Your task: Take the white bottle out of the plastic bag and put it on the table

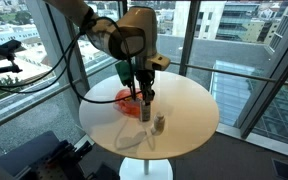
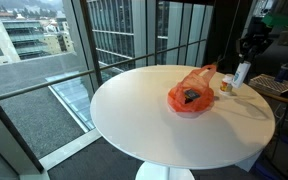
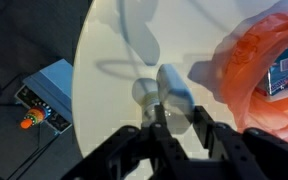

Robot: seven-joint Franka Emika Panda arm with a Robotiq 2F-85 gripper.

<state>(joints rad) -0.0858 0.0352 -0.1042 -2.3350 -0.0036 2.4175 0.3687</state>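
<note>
The white bottle still hangs above the table, so next I will move my gripper down, easing away from the bag (image 2: 191,97), toward the bare table beside the tan bottle.
In the wrist view my gripper (image 3: 178,111) is shut on the white bottle (image 3: 172,88), a pale cylinder pinched at its near end between the two dark fingers. It hangs a little above the light table (image 3: 114,60) and casts a shadow there. An exterior view shows the same bottle (image 2: 242,73) dangling from the gripper (image 2: 247,58) to the right of the orange-red plastic bag (image 2: 191,97). The bag lies crumpled on the table (image 2: 144,120), apart from the bottle. In the wrist view the bag (image 3: 246,75) fills the right side and a blue-labelled item shows through it.
A second small bottle (image 1: 159,123) stands on the table near the bag; an exterior view shows this tan bottle (image 2: 225,87) close under the held one. The arm (image 1: 119,35) reaches over the round table (image 1: 189,100). Glass walls surround it, and an electronics box (image 3: 46,95) sits on the floor.
</note>
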